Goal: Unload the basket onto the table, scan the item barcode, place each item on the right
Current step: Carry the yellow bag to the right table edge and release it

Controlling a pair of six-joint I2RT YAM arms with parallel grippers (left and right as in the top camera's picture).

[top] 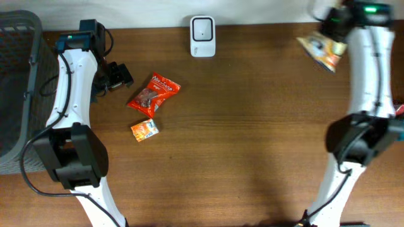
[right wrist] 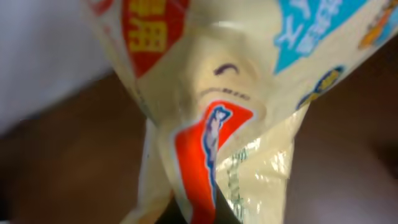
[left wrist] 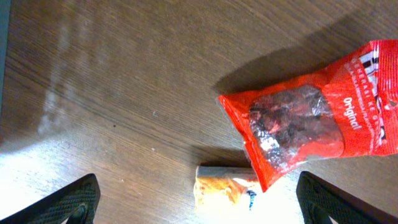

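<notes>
The free spot (top: 399,115) at the right table edge is back from my right gripper and to its right in the overhead view. I need to carry the packet over there and let go.
My right gripper (top: 332,33) is at the table's far edge, right of centre, shut on a cream snack packet (top: 320,52) with red and blue print. That packet (right wrist: 236,93) fills the right wrist view, pinched at its lower edge between the dark jaws (right wrist: 205,214). The white barcode scanner (top: 202,36) stands at the back centre, well to the left of the held packet. My left gripper (top: 117,75) hovers open at the back left. In its wrist view the wide-apart fingertips (left wrist: 71,202) are empty, above a red snack packet (left wrist: 323,118) and a small orange packet (left wrist: 224,185).
The red packet (top: 153,94) and the small orange packet (top: 144,130) lie on the wooden table left of centre. A dark mesh basket (top: 16,88) stands off the table's left edge.
</notes>
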